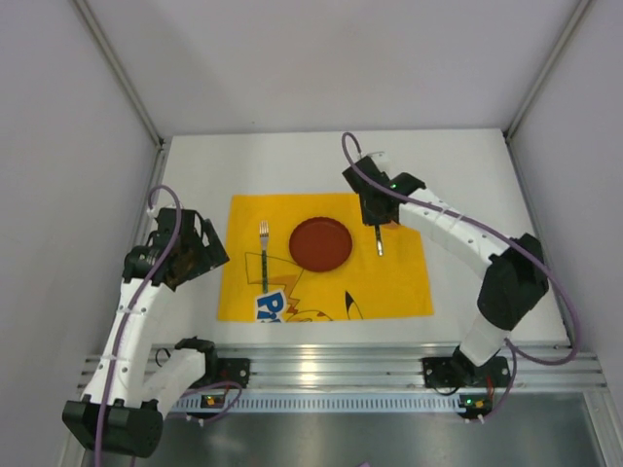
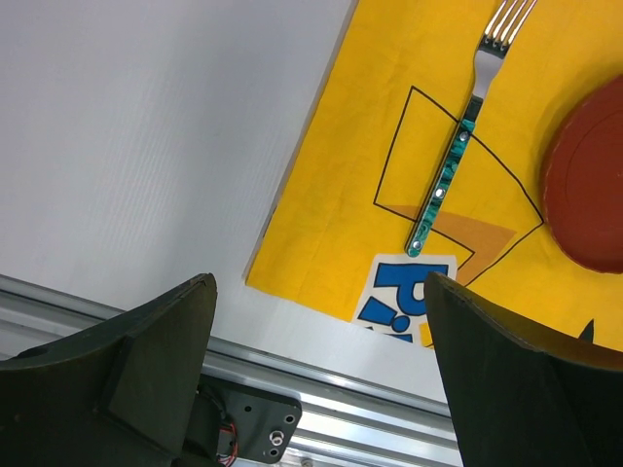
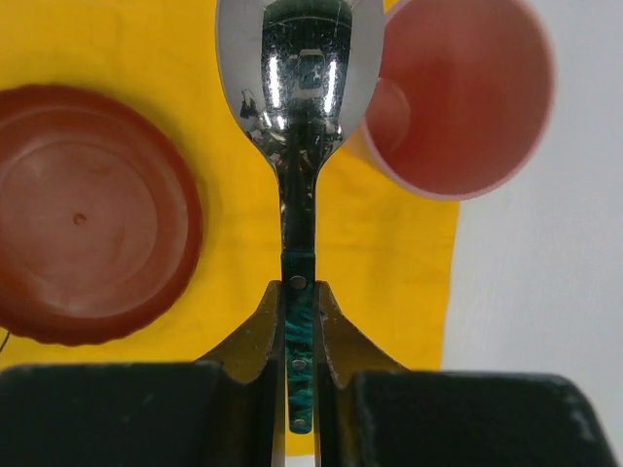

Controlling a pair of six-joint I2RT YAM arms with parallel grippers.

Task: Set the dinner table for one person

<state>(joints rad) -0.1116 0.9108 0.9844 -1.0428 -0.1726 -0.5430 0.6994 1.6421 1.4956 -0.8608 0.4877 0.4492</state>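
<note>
My right gripper should next move the spoon down and back, toward the plate [image 1: 320,243], onto a bare part of the mat, because the spoon's bowl hangs close by the pink cup [image 3: 462,92].
The white dinner table [image 1: 292,161] carries a yellow cartoon placemat [image 1: 389,277]. A red plate [image 1: 320,243] lies at its middle, and also shows in the right wrist view [image 3: 88,214]. A green-handled fork [image 1: 263,255] lies left of the plate, tines away from me, and shows in the left wrist view [image 2: 453,161]. My right gripper [image 1: 375,216] is shut on the green handle of a spoon [image 3: 297,68], held over the mat just right of the plate. A pink cup [image 3: 462,92] stands past the spoon's bowl at the mat's edge. My left gripper [image 2: 319,282] is open and empty, off the mat's left side.
A ridged aluminium rail [image 1: 331,365] runs along the table's near edge, with both arm bases bolted to it. White walls close in the left, right and far sides. The right arm's links reach over the table's right half.
</note>
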